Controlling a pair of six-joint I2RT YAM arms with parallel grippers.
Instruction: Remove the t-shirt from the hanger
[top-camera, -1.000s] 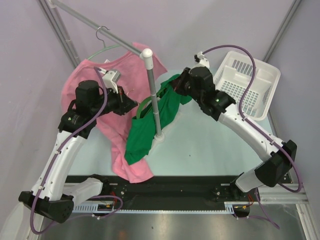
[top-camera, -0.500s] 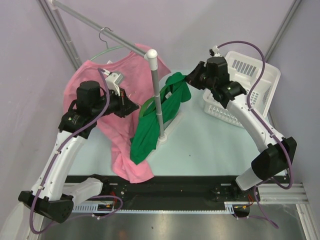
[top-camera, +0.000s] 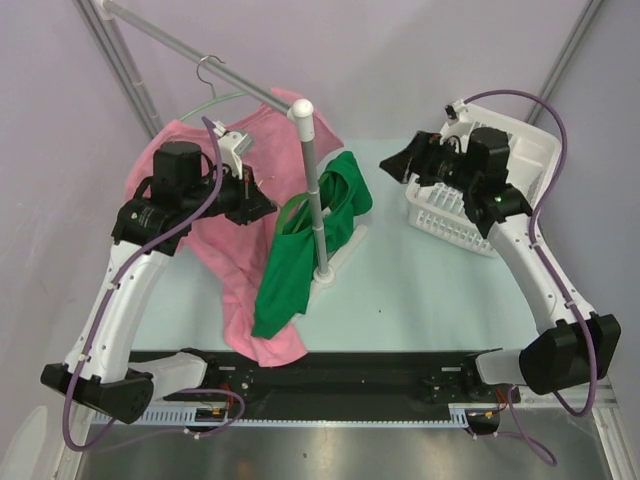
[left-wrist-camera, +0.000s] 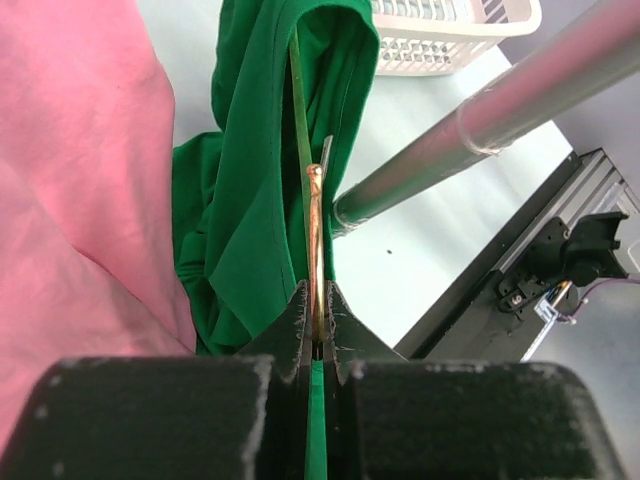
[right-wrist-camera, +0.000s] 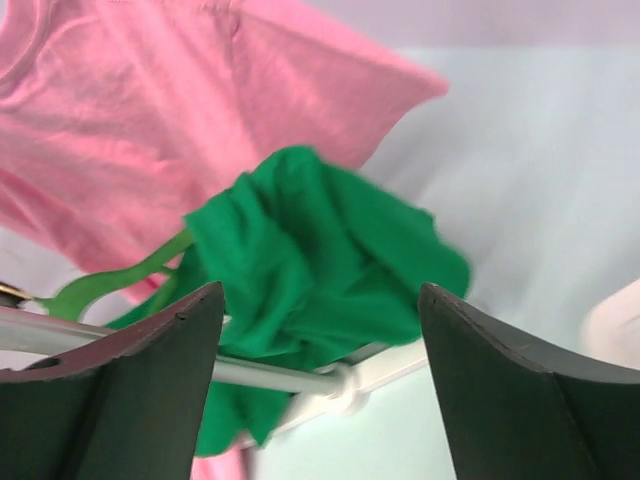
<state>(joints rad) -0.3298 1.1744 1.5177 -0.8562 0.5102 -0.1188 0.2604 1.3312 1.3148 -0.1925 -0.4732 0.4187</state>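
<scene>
I need to move my right gripper to the left in the top view next, onto the green t-shirt's far end (top-camera: 359, 185) (right-wrist-camera: 395, 235), and close it. A gap is between my right gripper and the cloth.
The green t-shirt (top-camera: 300, 255) hangs bunched on a green hanger (top-camera: 290, 213) beside the rack's upright pole (top-camera: 313, 190). My left gripper (top-camera: 268, 207) is shut on the hanger's brass wire hook (left-wrist-camera: 315, 225), with the shirt (left-wrist-camera: 250, 190) hanging just beyond the fingertips. My right gripper (top-camera: 395, 165) is open, apart from the cloth and in front of the basket. In the right wrist view the green t-shirt (right-wrist-camera: 310, 245) shows between the wide jaws but at a distance, and a piece of the green hanger (right-wrist-camera: 100, 287) pokes out on its left.
A pink t-shirt (top-camera: 215, 240) hangs on a second hanger from the slanted rail (top-camera: 180, 45), behind my left arm. A white basket (top-camera: 440, 215) stands at the back right under my right arm. The rack's base (top-camera: 338, 262) sits mid-table.
My right gripper has opened, let go of the green t-shirt and drawn back right toward the basket. The shirt has dropped back against the pole. The left gripper keeps its hold.
</scene>
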